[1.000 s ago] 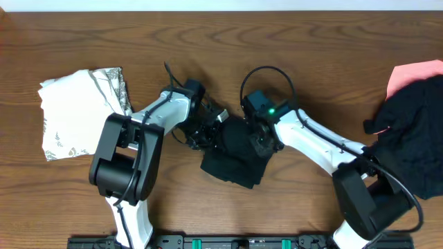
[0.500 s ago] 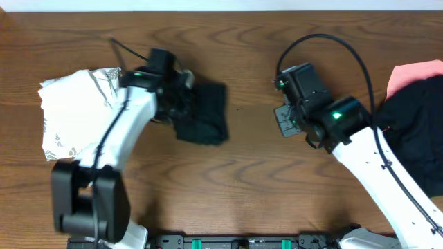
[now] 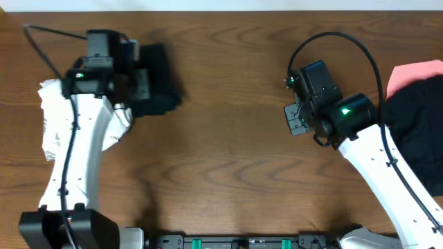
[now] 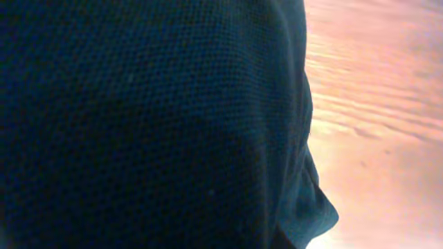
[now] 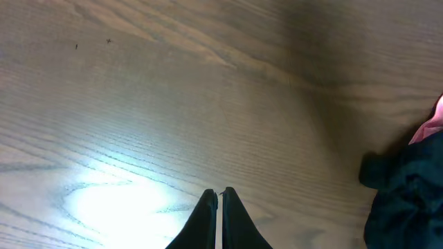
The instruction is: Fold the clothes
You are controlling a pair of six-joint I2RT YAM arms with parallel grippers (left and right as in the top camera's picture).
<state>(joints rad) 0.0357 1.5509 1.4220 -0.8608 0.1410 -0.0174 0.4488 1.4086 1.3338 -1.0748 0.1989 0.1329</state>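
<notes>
The black shirt (image 3: pixel 158 77) should go to the left in the overhead view and down onto the white garment (image 3: pixel 54 117) with my left gripper, which should then let go of it, since the white garment already lies folded.
A folded black shirt (image 3: pixel 158 77) hangs at the far left of the table, with my left gripper (image 3: pixel 140 84) shut on it. In the left wrist view the black shirt (image 4: pixel 152 124) fills about the left two thirds of the frame and hides the fingers. Just left of it lies a folded white, grey-printed garment (image 3: pixel 64 124), partly under the left arm. My right gripper (image 3: pixel 291 119) is shut and empty over bare wood, its fingertips (image 5: pixel 208 202) pressed together. A pile of black clothes (image 3: pixel 417 135) with a pink piece (image 3: pixel 414 72) sits at the right edge; black clothes (image 5: pixel 408 200) show at the right wrist view's edge.
The brown wooden table (image 3: pixel 228 166) stretches between the two arms. A black cable (image 3: pixel 332 38) loops above the right arm. A dark rail (image 3: pixel 228 242) runs along the table's front edge.
My left arm has carried the folded black shirt from the table's middle up to the far left, beside the white garment. My right arm has drawn off the shirt toward the right.
</notes>
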